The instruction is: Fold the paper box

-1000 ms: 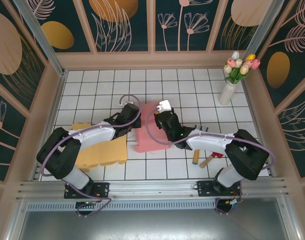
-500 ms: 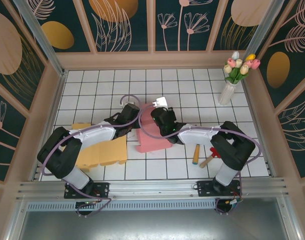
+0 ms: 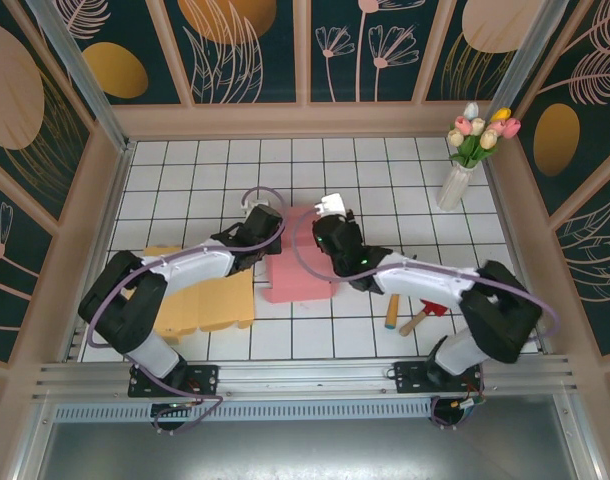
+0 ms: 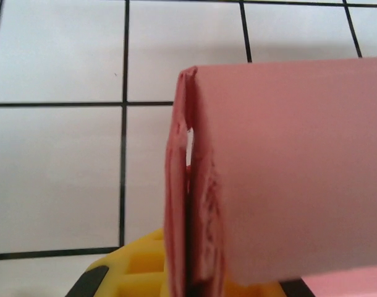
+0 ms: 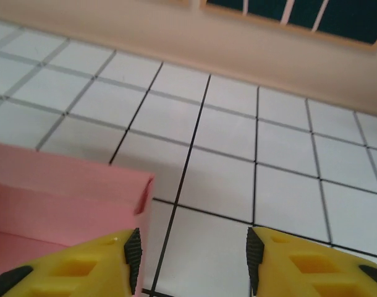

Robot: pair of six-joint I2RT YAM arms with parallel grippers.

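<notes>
The left gripper will next swing the box's pinched side across to the box's opposite side (image 3: 323, 262), turning the box, and let go; the right gripper isn't holding anything.
The pink paper box (image 3: 297, 272) lies mid-table between both arms. My left gripper (image 3: 266, 234) is at its left side, shut on an upright pink wall of the box (image 4: 287, 167); the doubled edge (image 4: 188, 204) runs down between the yellow fingers (image 4: 130, 269), which are mostly hidden behind it. My right gripper (image 3: 328, 226) is over the box's far right corner, open and holding nothing (image 5: 191, 263). The pink box corner (image 5: 65, 192) sits just beyond its left fingertip (image 5: 83, 272), and bare tile lies between the pads.
A flat yellow cardboard sheet (image 3: 207, 302) lies beside the left arm. A garden fork (image 3: 423, 316) and a red-headed tool (image 3: 392, 309) lie under the right arm. A vase of tulips (image 3: 455, 180) stands at the back right, near the walls.
The right gripper swung left over the box, then came back right. The left gripper stayed on the box's wall, and the box's left edge shifted slightly left.
</notes>
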